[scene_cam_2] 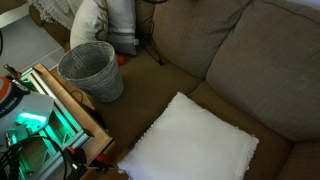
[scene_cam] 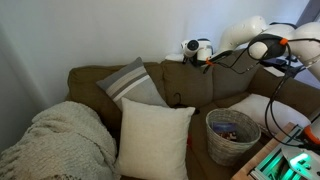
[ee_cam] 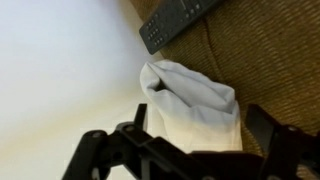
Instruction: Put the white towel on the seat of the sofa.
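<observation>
My gripper is just above the white towel's raised corner, which is already between its open fingers, so I will lower my gripper around that fold and close it.
In the wrist view the white towel (ee_cam: 190, 92) lies crumpled on the top of the olive-brown sofa (ee_cam: 275, 60) back, against the pale wall. My gripper (ee_cam: 205, 122) is open, one finger on each side of the towel, just above it. In an exterior view the gripper (scene_cam: 199, 50) hovers at the top of the sofa (scene_cam: 185, 82) back, and the towel is hidden behind it. The sofa seat (scene_cam_2: 215, 100) shows in the exterior view that looks down on it; neither gripper nor towel is in view there.
A black remote control (ee_cam: 175, 20) lies on the sofa back beyond the towel. On the seat are a wicker basket (scene_cam: 232, 133), a cream square pillow (scene_cam: 153, 138), a grey striped pillow (scene_cam: 132, 85), a knitted blanket (scene_cam: 62, 140) and a white pillow (scene_cam_2: 190, 145).
</observation>
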Controlling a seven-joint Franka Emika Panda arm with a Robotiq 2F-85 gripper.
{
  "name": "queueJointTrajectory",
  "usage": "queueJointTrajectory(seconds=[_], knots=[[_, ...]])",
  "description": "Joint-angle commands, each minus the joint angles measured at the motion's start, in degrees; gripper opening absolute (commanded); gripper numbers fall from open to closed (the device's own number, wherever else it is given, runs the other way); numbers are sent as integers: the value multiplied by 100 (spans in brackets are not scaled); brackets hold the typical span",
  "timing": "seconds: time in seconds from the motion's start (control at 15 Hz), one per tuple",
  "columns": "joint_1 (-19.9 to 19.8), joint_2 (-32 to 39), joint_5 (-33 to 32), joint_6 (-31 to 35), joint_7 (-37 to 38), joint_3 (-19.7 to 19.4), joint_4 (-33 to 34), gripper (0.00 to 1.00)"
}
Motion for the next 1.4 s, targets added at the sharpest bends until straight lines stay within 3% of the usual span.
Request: queueJointTrajectory(seconds=[0.0,0.2,0.53,0.87,0.93,1.07,1.33], knots=[[-46,202,-276,-27,105,-24,277,100],[-18,576,-463,-33,220,-213,793,100],[-144,464,-243,-180,-752,216,388,100],[88,1104,-832,-475,1206,-411,1467,100],[92,1164,-935,-508,1445,-447,1591,75],[101,1279,-1114,-636,1601,-415,1725,66],[138,1361,-1261,-957,1564,-261,1695,34]])
